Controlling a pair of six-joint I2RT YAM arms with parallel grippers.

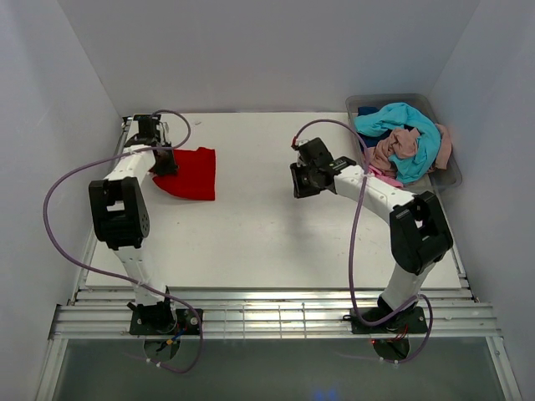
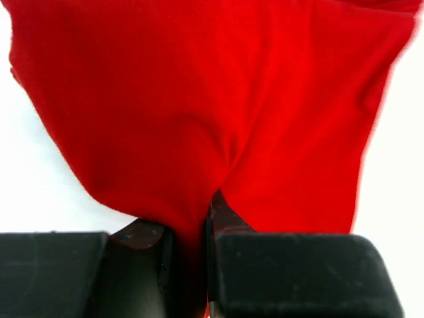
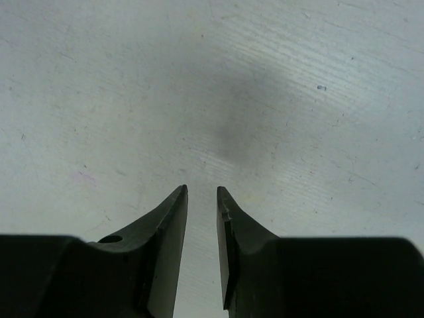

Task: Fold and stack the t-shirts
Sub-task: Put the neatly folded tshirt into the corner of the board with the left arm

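Observation:
The left gripper will next drag the fold of the t-shirt toward the side, slightly outward, and then open, because bare table shows between the red t-shirt (image 1: 194,174) and that side.
A plain bright red t-shirt (image 1: 194,174) lies folded into a flat packet on the white table at the far left. My left gripper (image 1: 165,161) is at its left edge, shut on a pinched fold of the red cloth (image 2: 218,99); the fabric runs down between the fingers (image 2: 192,218). My right gripper (image 1: 299,180) hovers over bare table near the middle, holding nothing, its jaws nearly together with only a narrow slit (image 3: 202,193). A turquoise tee (image 1: 403,119), a dusty pink one (image 1: 398,149), a bright pink one (image 1: 385,175) and a dark blue one (image 1: 366,110) are heaped in the bin.
The clear grey plastic bin (image 1: 452,179) stands at the back right corner, against the right wall. White walls close in the table at left, back and right. A slatted rail (image 1: 267,317) runs along the near edge by the arm bases.

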